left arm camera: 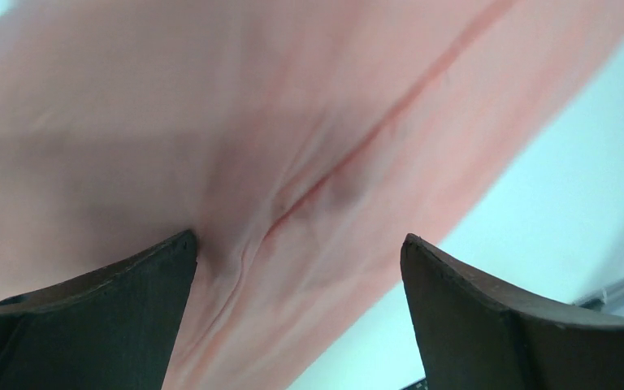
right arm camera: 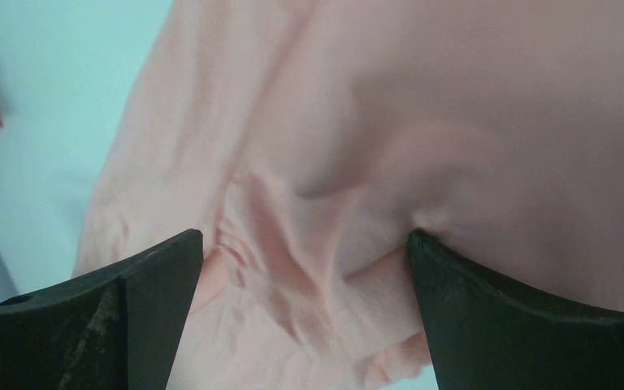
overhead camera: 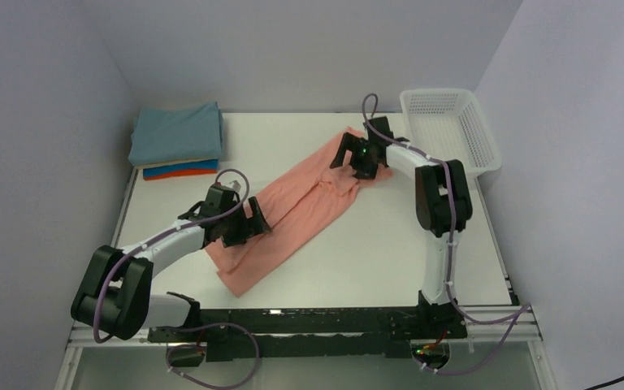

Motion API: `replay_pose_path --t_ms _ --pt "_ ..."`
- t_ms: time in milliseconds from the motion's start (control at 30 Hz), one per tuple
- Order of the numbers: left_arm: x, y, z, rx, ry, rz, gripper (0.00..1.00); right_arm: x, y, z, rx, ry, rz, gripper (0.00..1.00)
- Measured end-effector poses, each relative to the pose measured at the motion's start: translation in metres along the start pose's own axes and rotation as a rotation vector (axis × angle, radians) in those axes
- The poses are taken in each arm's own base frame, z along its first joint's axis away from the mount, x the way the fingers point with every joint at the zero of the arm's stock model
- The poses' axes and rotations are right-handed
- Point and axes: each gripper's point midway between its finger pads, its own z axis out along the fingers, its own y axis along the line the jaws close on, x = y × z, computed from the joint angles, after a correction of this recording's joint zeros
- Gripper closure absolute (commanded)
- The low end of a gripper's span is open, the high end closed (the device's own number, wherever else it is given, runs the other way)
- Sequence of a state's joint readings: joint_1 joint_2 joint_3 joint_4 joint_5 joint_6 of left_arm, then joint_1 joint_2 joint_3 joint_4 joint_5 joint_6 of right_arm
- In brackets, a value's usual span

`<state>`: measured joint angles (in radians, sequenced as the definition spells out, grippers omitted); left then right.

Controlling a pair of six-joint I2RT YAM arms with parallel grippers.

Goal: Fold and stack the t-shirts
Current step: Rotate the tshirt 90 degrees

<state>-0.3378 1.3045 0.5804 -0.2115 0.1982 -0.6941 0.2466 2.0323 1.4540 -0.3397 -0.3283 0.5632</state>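
Observation:
My left gripper will next move back onto the pink shirt's near hem corner on the stack's side (overhead camera: 210, 250), since that corner lies back from the gripper, toward my base.
The salmon-pink t-shirt (overhead camera: 305, 201) lies folded into a long diagonal strip on the white table, from near left to far right. My left gripper (overhead camera: 248, 223) is open just over its near part; the left wrist view shows cloth (left arm camera: 292, 162) with a crease between the spread fingers (left arm camera: 122, 309). My right gripper (overhead camera: 359, 158) is open over the far end; wrinkled cloth (right arm camera: 317, 203) fills its view between the fingers (right arm camera: 487, 309). A stack of folded t-shirts (overhead camera: 177, 138), teal on top with cream, blue and orange-red edges below, sits at the far left corner.
A white plastic mesh basket (overhead camera: 448, 130) stands at the far right corner, close to the right arm. Bare table (overhead camera: 374, 252) lies near right of the pink shirt. Walls close in on left, back and right.

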Motion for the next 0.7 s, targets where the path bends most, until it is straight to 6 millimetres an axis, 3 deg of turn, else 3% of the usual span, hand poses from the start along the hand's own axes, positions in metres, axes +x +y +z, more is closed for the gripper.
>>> replay_pose_path --t_ms 67,167,300,533,700 --pt "0.008 -0.013 0.002 0.036 0.021 0.011 0.00 -0.018 -0.004 0.032 -0.001 0.014 -0.040 0.00" --pt "0.029 -0.036 0.003 0.096 0.076 0.031 0.01 -0.061 0.014 0.062 -0.056 -0.029 -0.122 0.00" --pt "0.062 -0.076 0.011 0.190 0.165 0.077 0.01 -0.093 0.039 0.091 -0.171 -0.064 -0.178 0.00" --pt "0.100 -0.134 0.026 0.255 0.273 0.154 0.01 -0.104 0.070 0.113 -0.306 -0.106 -0.212 0.00" --pt "0.114 -0.142 0.023 0.250 0.287 0.169 0.00 -0.103 0.081 0.117 -0.315 -0.128 -0.231 0.00"
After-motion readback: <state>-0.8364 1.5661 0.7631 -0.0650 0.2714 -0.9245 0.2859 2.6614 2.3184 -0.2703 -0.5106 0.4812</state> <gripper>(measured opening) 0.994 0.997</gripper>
